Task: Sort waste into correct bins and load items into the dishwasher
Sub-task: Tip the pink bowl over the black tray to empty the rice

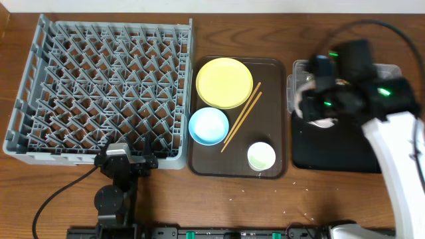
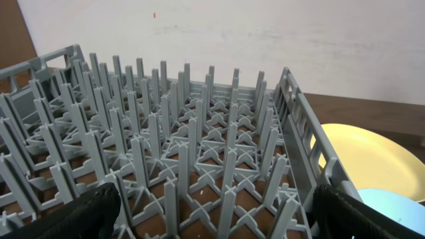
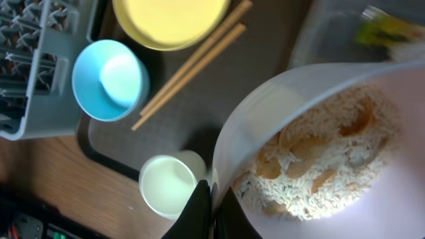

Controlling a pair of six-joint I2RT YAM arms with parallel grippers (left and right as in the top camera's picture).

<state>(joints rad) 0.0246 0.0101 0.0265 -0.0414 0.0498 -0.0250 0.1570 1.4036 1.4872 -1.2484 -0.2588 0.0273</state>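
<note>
My right gripper is going down beside the chopsticks to release after I next tip the bowl's rice into the black tray (image 1: 332, 156). The chopsticks lie to the left of my right gripper in the overhead view.
My right gripper (image 3: 212, 202) is shut on the rim of the pink bowl (image 3: 299, 86), which holds dry rice (image 3: 319, 172). In the overhead view the gripper (image 1: 317, 99) holds the bowl (image 1: 321, 122) above the near edge of the clear tub (image 1: 392, 70), by the black tray (image 1: 332, 156). The green-yellow wrapper (image 3: 388, 30) lies in the tub. The yellow plate (image 1: 224, 82), blue bowl (image 1: 208, 125), chopsticks (image 1: 242, 116) and pale cup (image 1: 261, 156) sit on the brown tray (image 1: 273, 106). My left gripper (image 1: 125, 162) is open and empty at the front edge of the grey dish rack (image 1: 99, 86). The napkin is not visible.
A few white rice grains (image 1: 265, 196) lie on the wooden table in front of the brown tray. The left wrist view shows the rack's pegs (image 2: 179, 153), with the plate (image 2: 372, 159) and blue bowl (image 2: 398, 206) to their right.
</note>
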